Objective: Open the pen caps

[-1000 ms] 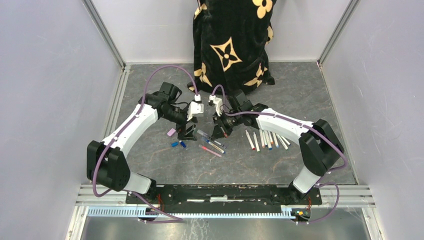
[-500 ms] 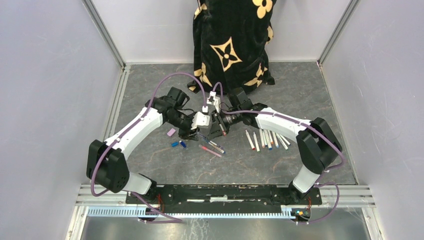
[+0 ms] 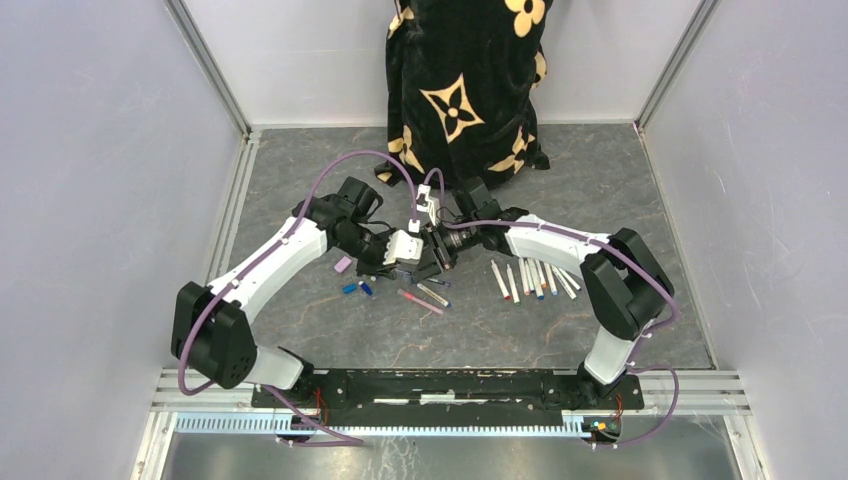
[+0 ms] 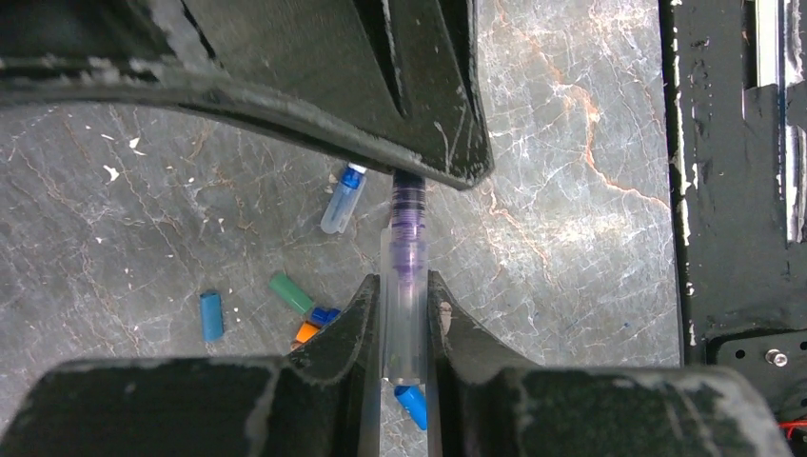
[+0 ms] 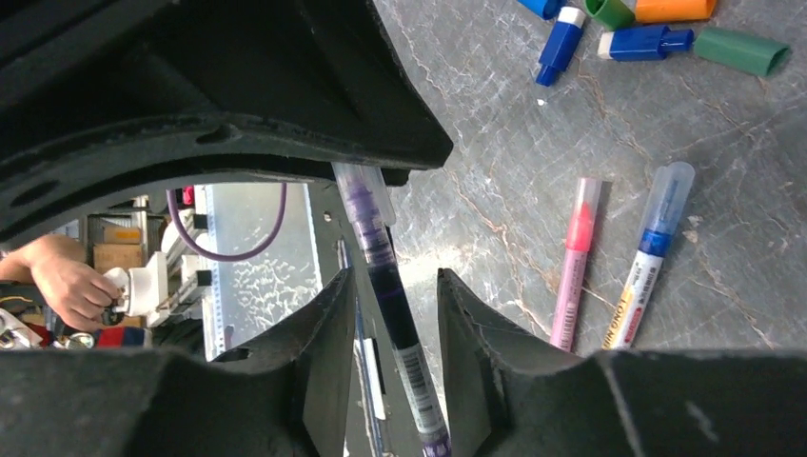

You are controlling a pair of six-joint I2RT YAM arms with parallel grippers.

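Observation:
I should lower my left gripper next, to the left in the top view, between the blue and green caps and let go of the clear cap there, because the table is bare in that spot.
A dark purple pen (image 5: pixel 395 314) hangs above the table between my two grippers, which meet at the middle of the table. My left gripper (image 4: pixel 406 324) (image 3: pixel 403 264) is shut on the pen's clear cap (image 4: pixel 403 305). The purple tip shows inside the cap. My right gripper (image 5: pixel 390 324) (image 3: pixel 434 260) is open, and the barrel passes between its fingers with a gap on each side. Loose pen caps lie on the table below: blue (image 4: pixel 210 314), green (image 4: pixel 289 292), orange (image 4: pixel 306 331) and another blue (image 4: pixel 411 405).
A pink pen (image 5: pixel 574 262) and a blue-tipped pen (image 5: pixel 652 248) lie under the grippers. Several white pens (image 3: pixel 530 278) lie in a row to the right. A pink cap (image 3: pixel 343 264) is at the left. A black patterned cloth hangs at the back.
My left gripper moved right to meet the right one and shut on the pen's clear cap. My right gripper's jaws opened off the barrel.

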